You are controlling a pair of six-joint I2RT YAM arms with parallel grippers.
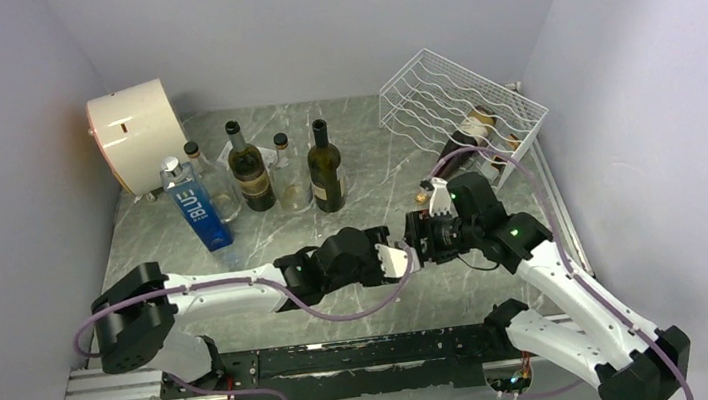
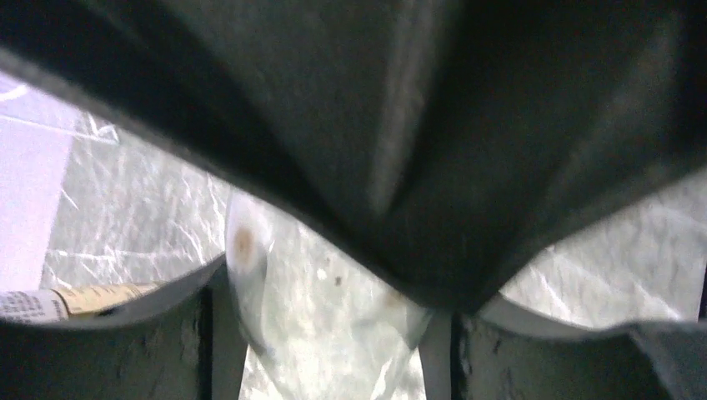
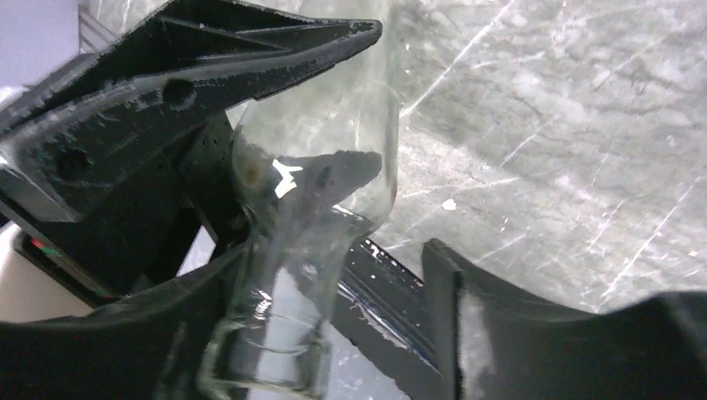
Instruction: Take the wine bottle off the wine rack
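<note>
The bare tabletop by the blue bottle lies outward and to my left gripper's left in the top view, so my left gripper will swing there next and release.
The white wire wine rack (image 1: 437, 80) stands at the back right, and a dark wine bottle (image 1: 472, 136) lies in it. My left gripper (image 1: 414, 251) reaches across to the middle right and is shut on the body of a clear glass bottle (image 2: 325, 333). My right gripper (image 1: 430, 221) meets it there, well short of the rack. In the right wrist view the clear bottle's neck (image 3: 275, 333) lies against one finger of my right gripper (image 3: 333, 267), with a gap to the other finger, so the jaws are open. The clear bottle is hidden in the top view.
A cream drum (image 1: 134, 134) stands at the back left. Beside it stand a blue carton-shaped bottle (image 1: 197, 210), two dark bottles (image 1: 250, 172) (image 1: 325, 168) and two small clear bottles (image 1: 288, 172). Grey walls close in both sides and the back.
</note>
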